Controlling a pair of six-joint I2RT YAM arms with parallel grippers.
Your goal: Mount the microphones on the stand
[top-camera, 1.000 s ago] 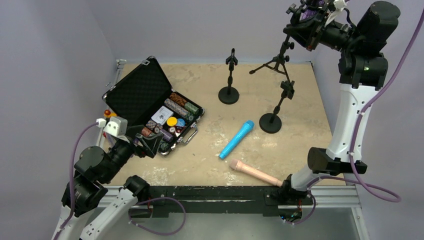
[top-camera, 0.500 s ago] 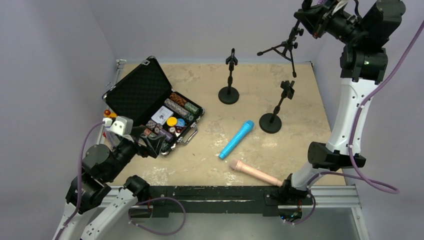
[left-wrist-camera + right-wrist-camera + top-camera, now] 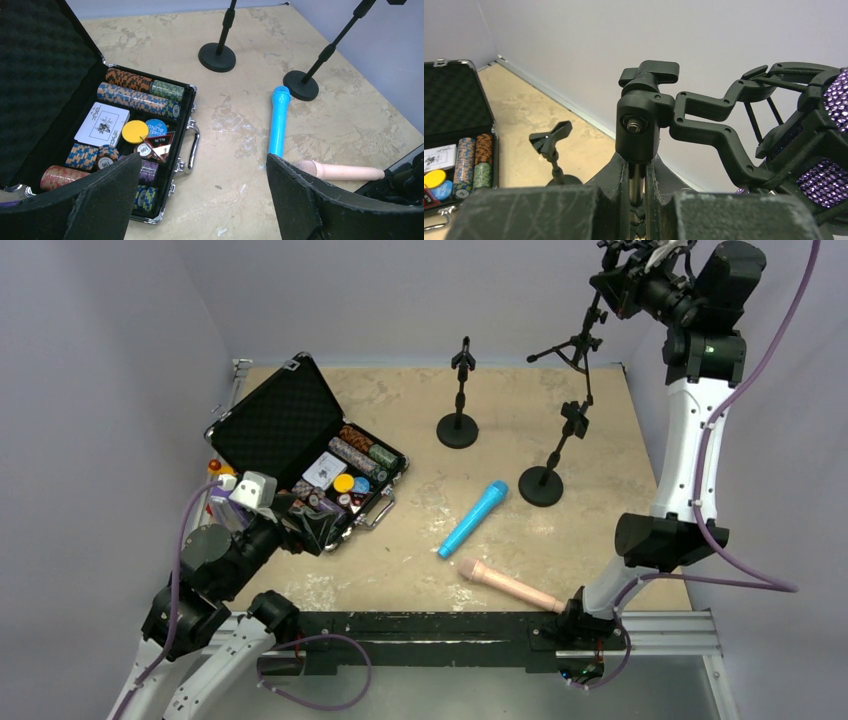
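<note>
The robot's right gripper will next lower the tripod's feet onto the bare tabletop below it, by the nearer round-base stand, and let go of the pole [image 3: 637, 186], which already has its microphone mounted.
My right gripper [image 3: 618, 282] is shut on the pole of a black tripod stand [image 3: 583, 338] and holds it in the air at the back right. The glittery purple microphone [image 3: 831, 145] sits in that stand's shock mount. The pole [image 3: 637, 186] runs between my right fingers. The blue microphone [image 3: 473, 518] and the peach-pink microphone [image 3: 512, 585] lie on the table; both also show in the left wrist view, blue microphone [image 3: 277, 120], pink microphone [image 3: 342, 171]. Two round-base stands [image 3: 459, 400] [image 3: 553, 458] stand upright with bare clips. My left gripper [image 3: 300, 530] is open and empty near the case.
An open black case [image 3: 300, 445] with poker chips and cards sits at the left, right by my left gripper. Walls close the back and both sides. A black rail [image 3: 420, 625] runs along the near edge.
My right gripper has carried the tripod stand with the purple microphone back and to the right, lowering it toward the table. My left arm has shifted slightly.
</note>
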